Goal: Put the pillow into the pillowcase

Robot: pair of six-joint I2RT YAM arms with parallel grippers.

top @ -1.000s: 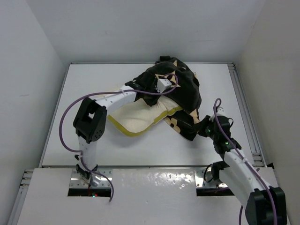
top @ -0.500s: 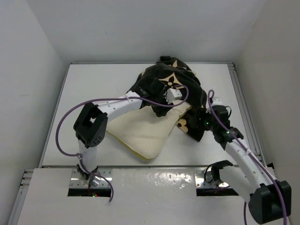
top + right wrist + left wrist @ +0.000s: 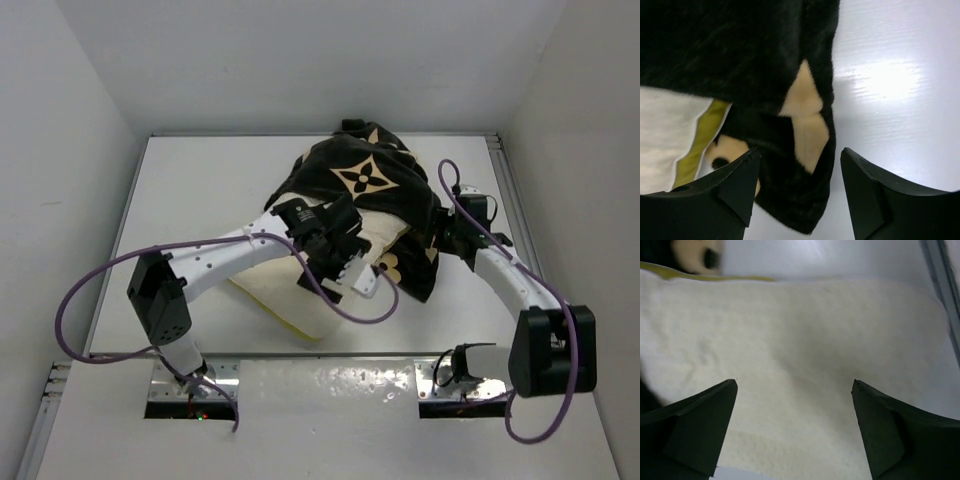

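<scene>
The upper hem still leaves the pillow's yellow piping (image 3: 705, 127) uncovered, so next I need to lower my right gripper and close it on the upper hem's end (image 3: 812, 107) beside the bare tabletop.
The black pillowcase (image 3: 365, 190) with tan flower motifs lies bunched at the back middle of the table. The cream pillow (image 3: 290, 290) sticks out of it toward the near left, its far part covered by the fabric. My left gripper (image 3: 345, 272) hovers open just above the exposed pillow (image 3: 800, 330), nothing between its fingers. My right gripper (image 3: 448, 240) is open at the pillowcase's right edge. In the right wrist view a black and tan corner of the pillowcase (image 3: 805, 130) lies between the spread jaws, and the pillow's yellow piping (image 3: 705, 127) shows to the left.
The white table (image 3: 200, 180) is boxed in by white walls on three sides. A metal rail (image 3: 520, 230) runs along its right edge. A purple cable (image 3: 100, 280) loops out from the left arm, and another (image 3: 445, 175) arcs over the right wrist.
Both grippers went from shut to open. The left gripper let the pillowcase go and came nearer over the pillow. The right gripper moved farther back along the pillowcase's right edge. The pillowcase settled lower.
</scene>
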